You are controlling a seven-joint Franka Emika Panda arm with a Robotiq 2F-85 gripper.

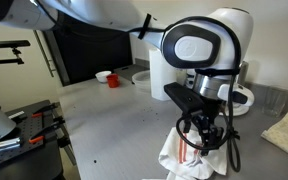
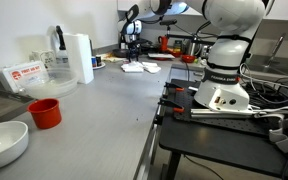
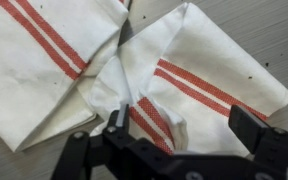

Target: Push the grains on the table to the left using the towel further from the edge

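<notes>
I should lower my gripper onto a raised fold of the striped towel (image 3: 172, 125), which stands between my open fingers, and close my fingers around that fold.
A white towel with red stripes (image 3: 199, 80) lies crumpled on the grey table; it shows in both exterior views (image 1: 189, 160) (image 2: 139, 66). My gripper (image 3: 181, 125) hovers just over it with jaws open, and a raised fold of the towel stands between the fingers. The gripper also shows in both exterior views (image 1: 206, 138) (image 2: 132, 52). A second, cream towel (image 1: 286, 134) lies at the table's edge, apart from the gripper. A few tiny dark grains (image 3: 267, 66) dot the table beside the striped towel.
A red cup (image 1: 112, 78) (image 2: 44, 112) and a white bowl (image 1: 102, 74) (image 2: 4, 142) stand on the table. A paper towel roll (image 2: 79, 58) and white boxes stand along the wall. A black cart with tools (image 2: 224, 125) stands beside the table.
</notes>
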